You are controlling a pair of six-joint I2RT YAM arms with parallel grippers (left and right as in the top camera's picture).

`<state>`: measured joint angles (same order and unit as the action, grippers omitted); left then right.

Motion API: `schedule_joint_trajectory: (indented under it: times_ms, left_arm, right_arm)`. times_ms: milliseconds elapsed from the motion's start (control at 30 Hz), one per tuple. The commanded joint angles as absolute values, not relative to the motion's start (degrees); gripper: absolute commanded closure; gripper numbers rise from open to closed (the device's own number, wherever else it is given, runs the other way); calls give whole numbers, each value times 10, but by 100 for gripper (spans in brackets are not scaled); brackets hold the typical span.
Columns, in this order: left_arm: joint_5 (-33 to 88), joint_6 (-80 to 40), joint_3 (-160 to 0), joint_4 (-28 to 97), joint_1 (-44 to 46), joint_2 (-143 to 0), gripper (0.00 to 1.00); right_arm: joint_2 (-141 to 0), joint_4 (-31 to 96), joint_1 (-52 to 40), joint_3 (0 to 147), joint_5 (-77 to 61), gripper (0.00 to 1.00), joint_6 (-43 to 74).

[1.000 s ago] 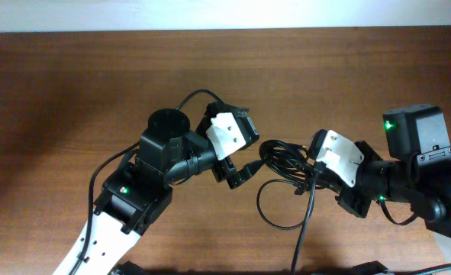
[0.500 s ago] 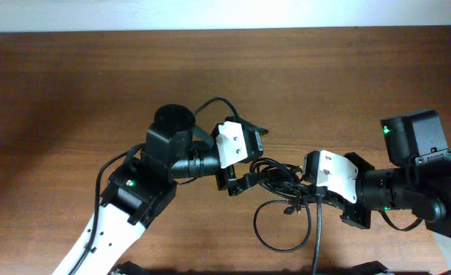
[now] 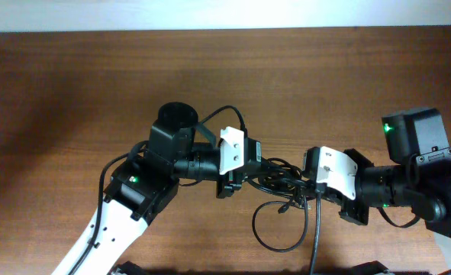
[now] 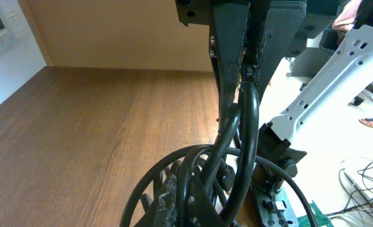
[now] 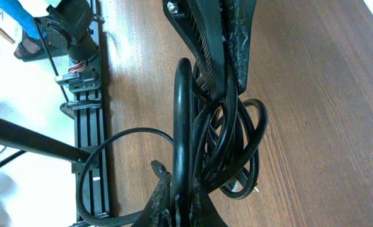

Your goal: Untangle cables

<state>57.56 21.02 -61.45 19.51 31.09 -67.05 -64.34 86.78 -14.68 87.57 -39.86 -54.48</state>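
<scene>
Next, my left gripper pulls its cord outward and to the left in the overhead view, over bare wooden table, and releases it, as cord coils bunch between both grippers.
The cables (image 3: 277, 174) are a tangle of thin black cords hanging just above the wooden table (image 3: 72, 92), stretched between my two grippers. My left gripper (image 3: 249, 177) is shut on the bundle's left side, and its fingers close round one cord in the left wrist view (image 4: 182, 211). Opposite it, my right gripper (image 3: 300, 182) is shut on the right side. In the right wrist view several coils (image 5: 227, 139) run from my right gripper (image 5: 181, 205) up to the left one (image 5: 214, 38). One loose loop (image 3: 275, 233) sags toward the front edge.
A thicker black arm cable (image 3: 314, 229) runs from the right wrist to the front edge, crossing the loose loop. A black rail (image 5: 85, 94) lies along the table's edge in the right wrist view. The right arm's base (image 3: 416, 141) stands at the far right.
My left gripper has moved right onto the tangle and shut on it. The right gripper, holding the bundle, has shifted left and slightly down toward it.
</scene>
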Motion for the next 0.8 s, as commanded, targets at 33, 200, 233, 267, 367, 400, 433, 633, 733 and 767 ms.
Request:
schedule_joint_trajectory:
  times_ms: [33, 200, 233, 267, 367, 400, 433, 633, 733, 767]
  left_arm:
    - [354, 141, -620, 194, 312, -675, 100]
    - [128, -18, -620, 194, 300, -675, 100]
    - [118, -50, -620, 194, 283, -675, 100]
    - [114, -78, -620, 194, 265, -675, 100]
    - [110, -157, -620, 196, 219, -675, 100]
    - [110, -176, -620, 200, 203, -675, 100]
    - [109, -183, -620, 205, 196, -675, 100]
    - [74, -222, -620, 241, 177, -675, 100]
    - [17, -261, -620, 285, 177, -675, 100]
    - [17, -261, -620, 289, 177, -675, 100]
  right_arm:
    - [-641, 858, -150, 881, -442, 96, -515]
    - [-641, 843, -149, 881, -418, 96, -453]
    - [-641, 837, -149, 881, -396, 96, -417]
    - [-641, 831, -149, 881, -372, 96, -384]
    - [-641, 804, -149, 881, -312, 96, -289]
    - [-641, 784, -149, 881, -277, 96, -236]
    - [-641, 773, -149, 881, -258, 96, -208]
    - [-641, 717, -149, 881, -109, 96, -9]
    - [-641, 713, -149, 881, -90, 96, 20]
    - [-641, 711, -149, 881, -90, 96, 20]
